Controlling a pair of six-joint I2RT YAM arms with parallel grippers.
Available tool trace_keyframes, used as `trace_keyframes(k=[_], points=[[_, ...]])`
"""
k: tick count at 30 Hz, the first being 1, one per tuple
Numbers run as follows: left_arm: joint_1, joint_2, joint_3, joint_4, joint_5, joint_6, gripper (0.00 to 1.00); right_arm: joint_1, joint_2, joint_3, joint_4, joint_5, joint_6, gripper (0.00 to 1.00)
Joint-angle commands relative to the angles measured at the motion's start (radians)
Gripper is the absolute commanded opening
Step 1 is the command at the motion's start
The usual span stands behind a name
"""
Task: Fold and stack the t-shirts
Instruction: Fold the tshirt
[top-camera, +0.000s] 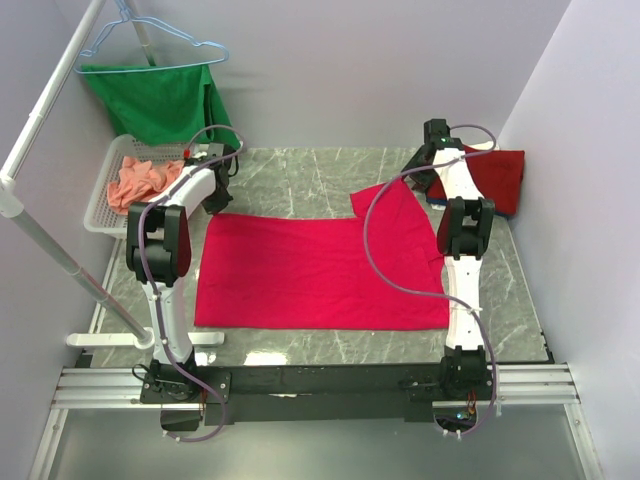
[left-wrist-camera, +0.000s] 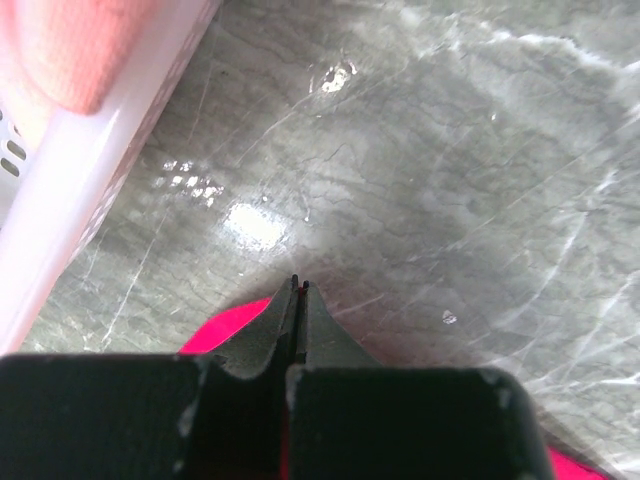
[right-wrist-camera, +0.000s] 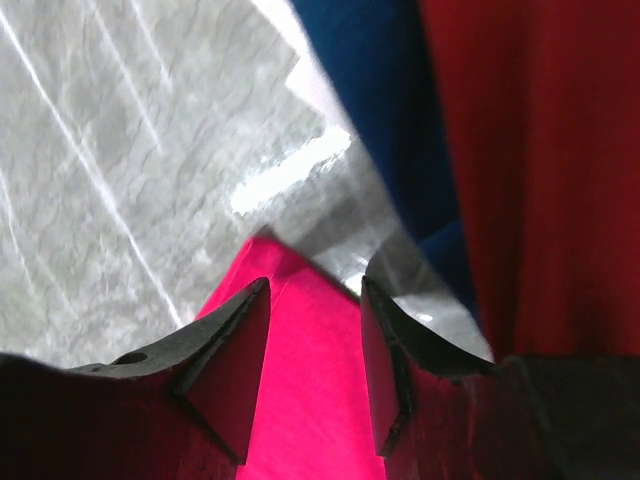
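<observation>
I should move my right gripper away from the dark red t-shirt next. Then it should close on the corner's raised fold.
A bright pinkish-red t-shirt lies spread flat on the marble table, with a sleeve sticking out at its far right. My left gripper is at the shirt's far left corner, jaws shut, with a sliver of pinkish-red cloth between the fingertips. My right gripper is open, its fingers on either side of the shirt's far right corner. A dark red t-shirt lies folded on a blue one at the far right. A salmon-orange t-shirt sits in a basket.
A white slatted basket stands at the far left, its rim close to my left gripper. A green cloth hangs on a hanger from a white rack behind it. Grey walls close in at the back and right.
</observation>
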Motion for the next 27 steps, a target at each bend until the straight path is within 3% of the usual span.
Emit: trace_keyframes(k=[1,13,16,17,22,27], points=[[0.002,-0.061,0.046,-0.009,0.007,0.015,0.01,0.014,0.013,0.039,-0.042,-0.076,-0.022,0.49],[0.002,-0.088,0.028,0.004,0.007,0.026,0.01,0.027,0.02,0.046,-0.125,-0.094,-0.039,0.48],[0.002,-0.093,0.032,0.004,0.018,0.023,0.01,0.027,0.033,0.047,-0.149,-0.092,-0.047,0.4],[0.002,-0.095,0.034,0.004,0.02,0.023,0.01,0.028,0.034,0.049,-0.162,-0.089,-0.05,0.3],[0.002,-0.113,0.016,0.009,0.012,0.024,0.01,0.027,0.011,0.018,-0.168,-0.051,-0.047,0.03],[0.002,-0.124,0.003,0.012,0.014,0.018,0.01,0.016,-0.041,0.003,-0.151,-0.008,-0.027,0.0]])
